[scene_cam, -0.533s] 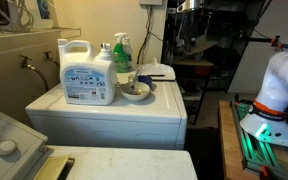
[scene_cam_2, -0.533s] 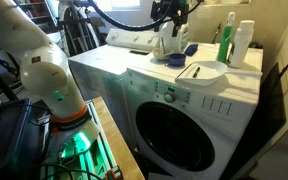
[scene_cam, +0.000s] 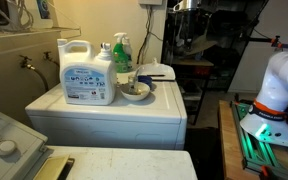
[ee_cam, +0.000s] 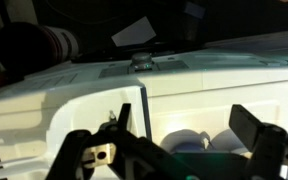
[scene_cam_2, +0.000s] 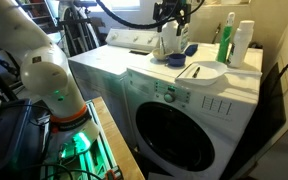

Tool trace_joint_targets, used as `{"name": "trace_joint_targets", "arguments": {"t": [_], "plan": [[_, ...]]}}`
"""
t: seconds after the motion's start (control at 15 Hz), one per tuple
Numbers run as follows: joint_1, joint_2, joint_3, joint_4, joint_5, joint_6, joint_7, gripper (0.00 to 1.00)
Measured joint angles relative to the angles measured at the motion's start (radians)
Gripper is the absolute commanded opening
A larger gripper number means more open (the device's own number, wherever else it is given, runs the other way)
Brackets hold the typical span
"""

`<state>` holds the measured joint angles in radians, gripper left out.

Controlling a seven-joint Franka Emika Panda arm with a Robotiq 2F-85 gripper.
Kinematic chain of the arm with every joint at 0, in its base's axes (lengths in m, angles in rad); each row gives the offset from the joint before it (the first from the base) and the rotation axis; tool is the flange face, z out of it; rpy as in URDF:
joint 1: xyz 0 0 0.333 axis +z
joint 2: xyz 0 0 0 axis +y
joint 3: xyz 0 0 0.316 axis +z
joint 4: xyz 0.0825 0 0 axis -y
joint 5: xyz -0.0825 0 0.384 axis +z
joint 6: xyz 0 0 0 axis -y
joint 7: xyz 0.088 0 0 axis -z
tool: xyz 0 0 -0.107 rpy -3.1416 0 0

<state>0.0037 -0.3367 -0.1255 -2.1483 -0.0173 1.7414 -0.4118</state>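
Note:
The robot will move its open gripper, now hanging high above, across toward the white plate and lower it onto the black pen [scene_cam_2: 196,72], which lies on that plate.
My gripper [scene_cam_2: 171,18] hangs open and empty high above the top of a white washing machine [scene_cam_2: 134,62]. In the wrist view its two dark fingers [ee_cam: 189,130] stand wide apart, with a bluish bowl [ee_cam: 189,143] showing far below between them. That bowl [scene_cam_2: 189,50] sits on the machine's top beside a white thing [scene_cam_2: 168,44]. In an exterior view the bowl [scene_cam: 135,91] stands in front of a large white detergent jug [scene_cam: 87,72] and a green bottle [scene_cam: 121,54].
A white plate [scene_cam_2: 202,72] with a dark utensil on it lies near the machine's front edge. The green bottle [scene_cam_2: 227,40] and the jug [scene_cam_2: 245,44] stand by the wall. The robot's base [scene_cam_2: 54,85] stands beside the machine. A second white machine is close by.

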Motion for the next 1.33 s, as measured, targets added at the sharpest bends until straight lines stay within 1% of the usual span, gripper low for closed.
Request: {"name": "trace_joint_targets", "arguments": {"t": [0.13,0.33,0.47,0.6,0.67,0.73,0.8,0.87,0.93,1.0,1.07,1.2,1.27,1.33], "plan": [[0.03,0.059,0.032,0.006,0.001,0.074,-0.056,1.0],[0.056,0.191,0.063,0.039,-0.006,0.145,-0.156,1.0],[0.047,0.287,0.06,0.068,-0.006,0.182,-0.222,1.0],[0.013,0.367,0.045,0.09,-0.006,0.246,-0.256,1.0],[-0.008,0.396,0.038,0.097,0.0,0.278,-0.269,0.98],[-0.03,0.42,0.032,0.102,0.003,0.313,-0.282,0.91],[-0.049,0.434,0.03,0.103,0.009,0.347,-0.292,0.92],[-0.065,0.446,0.03,0.103,0.02,0.379,-0.304,0.84],[-0.074,0.454,0.031,0.104,0.034,0.404,-0.315,0.87],[-0.079,0.46,0.033,0.104,0.046,0.428,-0.323,0.79],[-0.081,0.465,0.037,0.103,0.054,0.452,-0.328,0.81],[-0.082,0.474,0.045,0.1,0.062,0.487,-0.333,0.75],[-0.082,0.478,0.048,0.097,0.062,0.503,-0.334,0.78],[-0.082,0.484,0.05,0.094,0.062,0.516,-0.334,0.72]]}}
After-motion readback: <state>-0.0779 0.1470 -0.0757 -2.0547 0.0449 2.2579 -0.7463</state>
